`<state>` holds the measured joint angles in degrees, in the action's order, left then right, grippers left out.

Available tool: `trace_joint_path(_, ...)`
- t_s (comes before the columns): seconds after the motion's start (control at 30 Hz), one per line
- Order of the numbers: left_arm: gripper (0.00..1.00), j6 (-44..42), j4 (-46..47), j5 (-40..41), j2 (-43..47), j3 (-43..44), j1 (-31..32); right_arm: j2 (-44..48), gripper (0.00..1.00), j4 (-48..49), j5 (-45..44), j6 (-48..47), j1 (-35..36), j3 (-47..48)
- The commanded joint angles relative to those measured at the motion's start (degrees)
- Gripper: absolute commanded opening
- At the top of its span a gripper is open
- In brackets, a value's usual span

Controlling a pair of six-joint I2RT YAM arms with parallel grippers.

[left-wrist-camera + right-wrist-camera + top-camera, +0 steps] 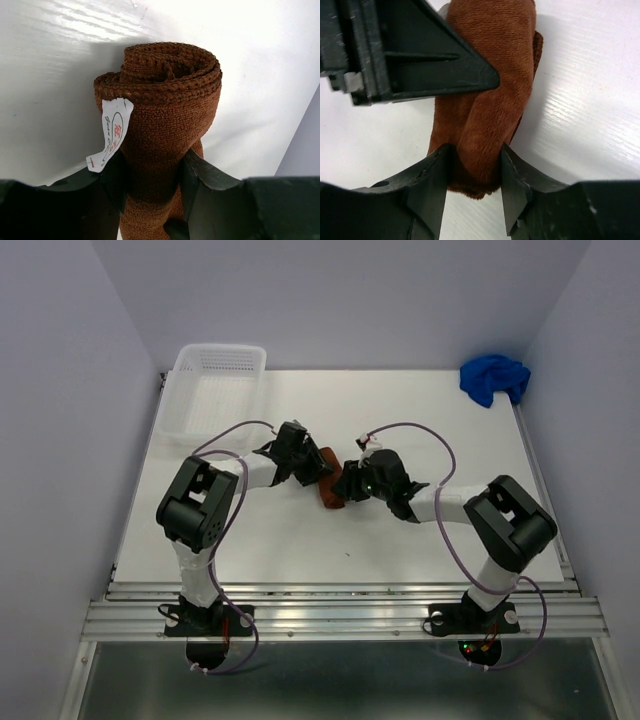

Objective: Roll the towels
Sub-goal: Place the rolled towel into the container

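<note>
The left gripper holds the brown towel, which is already rolled, so next the robot will move it up and outward over the basket's far end, then down into the basket to release it.
The rust-brown towel lies rolled into a short bundle at the table's middle, between my two arms. In the left wrist view its coiled end faces the camera, with a white label hanging from it. My left gripper is shut on the roll, one finger pressed into each side. My right gripper is shut on the opposite end of the brown towel, whose cloth fills the gap between the fingers. The left gripper's black finger lies across the roll there. The blue towel sits crumpled at the far right corner.
A white perforated basket stands at the back left corner. Pale walls close in the table on the left, back and right. Both arms reach inward from the near edge, cables looping above them.
</note>
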<state>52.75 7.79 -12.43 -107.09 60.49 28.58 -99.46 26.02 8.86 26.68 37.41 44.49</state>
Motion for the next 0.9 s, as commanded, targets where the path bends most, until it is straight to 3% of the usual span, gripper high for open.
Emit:
trace_joint_path(0.0, 0.0, -3.7, -4.36, 6.19, -4.36, 1.47, -1.07, 6.19, 0.55, -10.45, 4.76, -6.36, 0.38, 0.42)
trace_joint_path(0.2, 0.0, -4.24, -1.91, 7.06, 0.64, 2.26, -1.07, 16.91, 0.91, -17.56, 1.7, -8.92, 0.38, 2.97)
trace_joint_path(0.3, 0.0, -4.15, -1.46, 8.38, 3.98, 3.49, -1.07, 22.72, 0.99, -20.65, -2.42, -9.01, 0.38, 3.41)
trace_joint_path(0.6, 0.0, -5.55, 1.52, 9.61, 9.26, 12.89, -4.58, 30.64, 1.0, -23.65, -20.79, -5.06, 0.38, 5.69)
trace_joint_path(0.87, 0.0, -6.26, 8.72, 9.34, 10.06, 19.83, -13.45, 28.28, 1.0, -23.38, -24.16, -4.18, -1.54, 9.12)
